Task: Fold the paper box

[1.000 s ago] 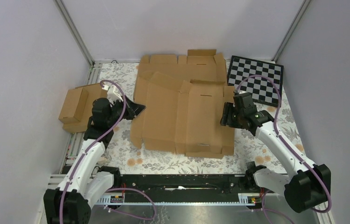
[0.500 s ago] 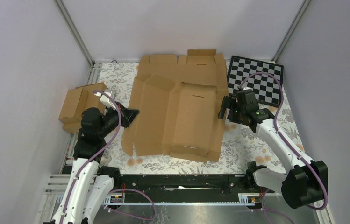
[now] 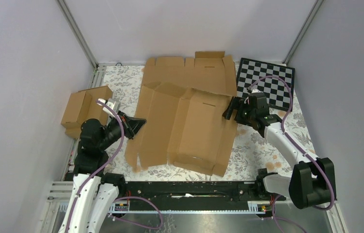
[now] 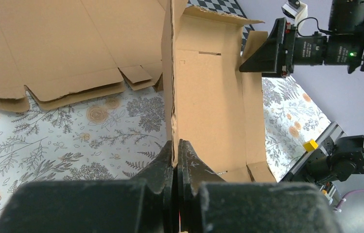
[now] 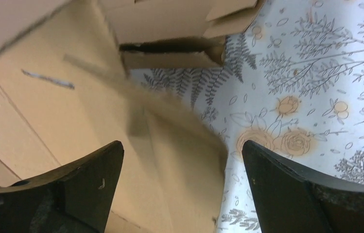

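The right gripper's open fingers are already on both sides of the box's side, so they should next close onto that side's edge [image 3: 233, 111] [image 5: 217, 159] at its far end.
The paper box [image 3: 189, 128] is a brown die-cut cardboard sheet lying partly unfolded in the middle of the table. Its left panel is raised. My left gripper [image 3: 138, 121] is shut on that left edge; in the left wrist view the jaws [image 4: 176, 145] pinch the upright cardboard wall [image 4: 209, 97]. My right gripper [image 3: 227, 110] is open at the box's far right corner. In the right wrist view its fingers [image 5: 182, 145] straddle a blurred flap of the box [image 5: 34, 116] without gripping it.
A wider flat cardboard blank [image 3: 189, 73] lies behind and partly under the box. Two joined small brown boxes [image 3: 80, 109] stand at the left edge. A checkerboard [image 3: 267, 82] leans at the back right. A floral cloth [image 3: 262, 145] covers the table.
My left gripper has drawn back toward the near left, dragging the box with it and turning it. My right gripper has shifted slightly back and left along the box's right edge.
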